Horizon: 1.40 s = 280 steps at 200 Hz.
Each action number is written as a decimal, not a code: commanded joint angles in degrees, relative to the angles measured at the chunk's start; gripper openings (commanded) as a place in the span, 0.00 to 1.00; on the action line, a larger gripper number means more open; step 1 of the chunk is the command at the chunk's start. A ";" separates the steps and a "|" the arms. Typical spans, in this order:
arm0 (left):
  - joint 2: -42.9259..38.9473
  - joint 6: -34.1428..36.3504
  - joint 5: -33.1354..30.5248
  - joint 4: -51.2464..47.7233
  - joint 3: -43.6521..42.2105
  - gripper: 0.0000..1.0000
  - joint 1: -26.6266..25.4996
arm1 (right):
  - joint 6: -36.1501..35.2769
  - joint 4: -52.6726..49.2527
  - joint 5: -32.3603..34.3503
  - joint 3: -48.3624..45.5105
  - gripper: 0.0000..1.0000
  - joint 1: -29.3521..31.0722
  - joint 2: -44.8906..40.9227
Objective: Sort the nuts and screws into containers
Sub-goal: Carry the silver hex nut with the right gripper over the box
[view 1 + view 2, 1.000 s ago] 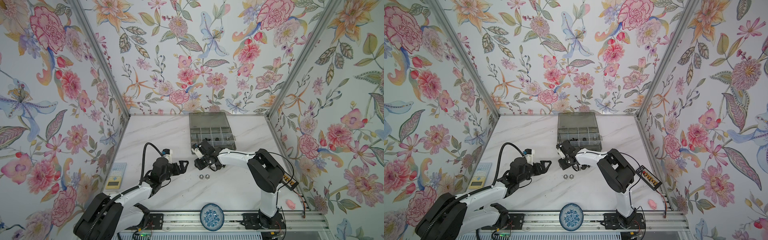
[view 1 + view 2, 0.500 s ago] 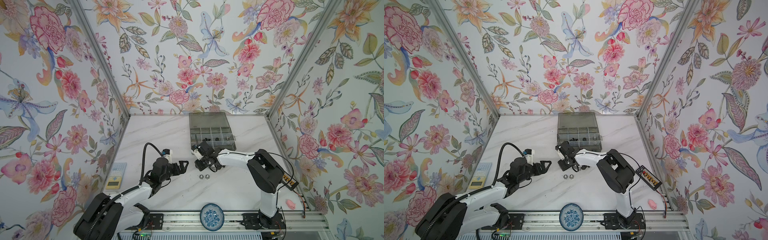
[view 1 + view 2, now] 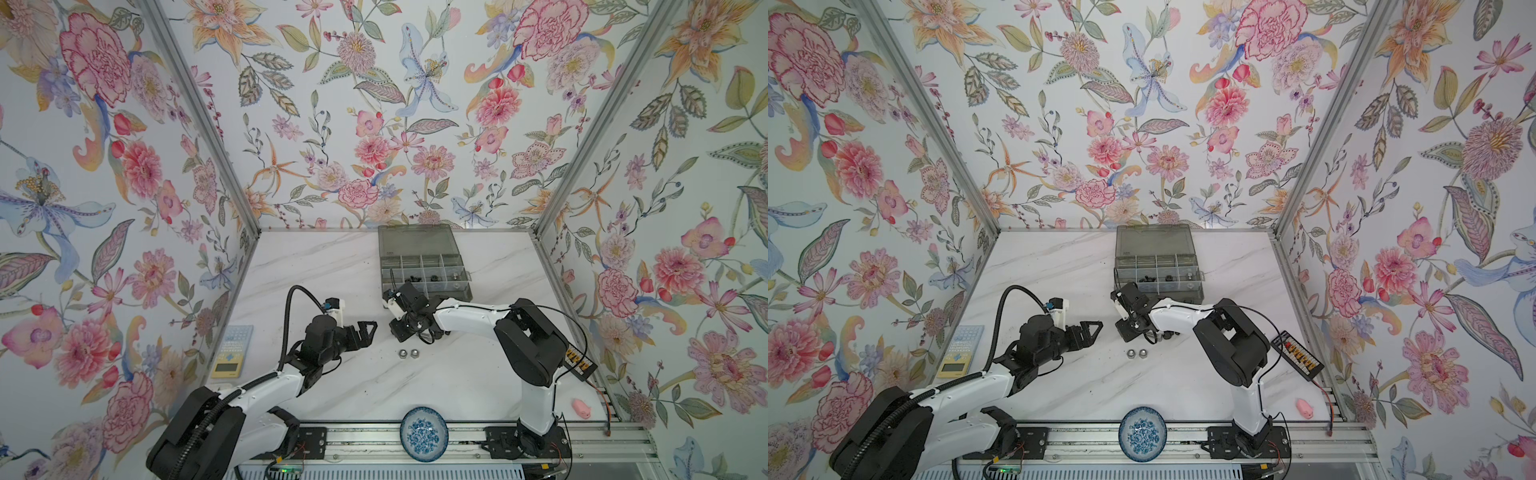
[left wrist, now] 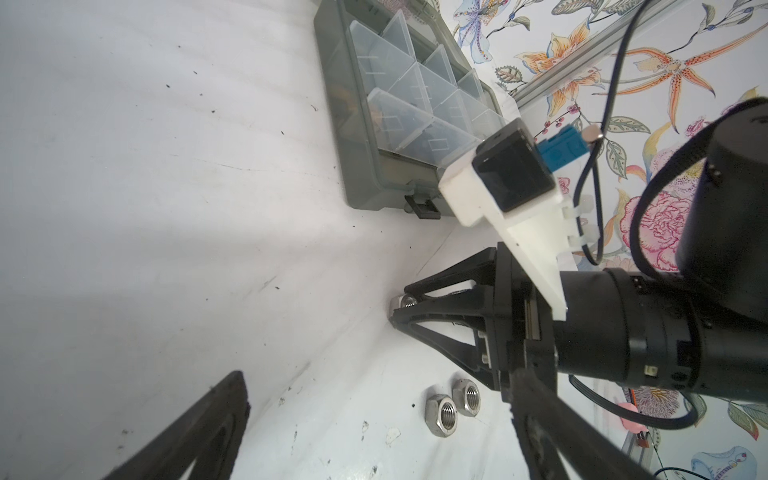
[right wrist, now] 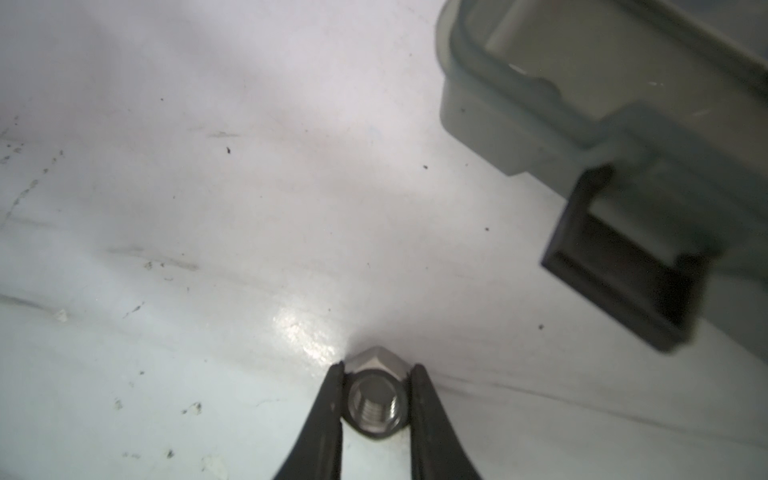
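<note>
The middle row's end container (image 3: pixel 453 274) nearest the connector board is outward of my right gripper, so my right gripper will next lift up and move outward to let go of the nut over it.
My right gripper (image 5: pixel 376 388) is down at the white table, just in front of the grey organiser box (image 3: pixel 453 293), and shut on a silver hex nut (image 5: pixel 376 401); both fingers press its flats. The left wrist view shows the same nut (image 4: pixel 405 300) at those fingertips. Two more silver nuts (image 3: pixel 402 353) (image 3: pixel 414 353) lie side by side on the table nearer the front. My left gripper (image 3: pixel 368 332) hovers left of them, wide open and empty. Small dark pieces (image 3: pixel 419 277) lie in the box's middle row of containers.
The box's lid (image 3: pixel 415 241) lies open towards the back wall. A blue-and-white dish (image 3: pixel 424 433) sits on the front rail. A yellow calculator (image 3: pixel 231 351) lies at the left wall. A pink toy (image 3: pixel 582 408) and a black connector board (image 3: pixel 579 359) lie at the right.
The right gripper's fingers have closed in onto the silver nut. The left arm has not moved, and the two loose nuts lie where they were.
</note>
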 commanded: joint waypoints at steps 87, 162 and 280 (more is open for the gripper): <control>-0.34 -0.26 0.12 1.01 -1.13 0.99 0.83 | -1.57 -0.34 -1.71 -2.70 0.06 -10.63 -15.02; -0.18 -0.47 0.38 1.35 -0.98 0.99 0.82 | 2.04 -3.34 -0.22 3.70 0.07 -29.92 -11.96; -0.87 -0.82 0.26 -0.21 0.26 0.99 0.82 | 1.72 -4.87 2.24 15.09 0.09 -31.34 1.74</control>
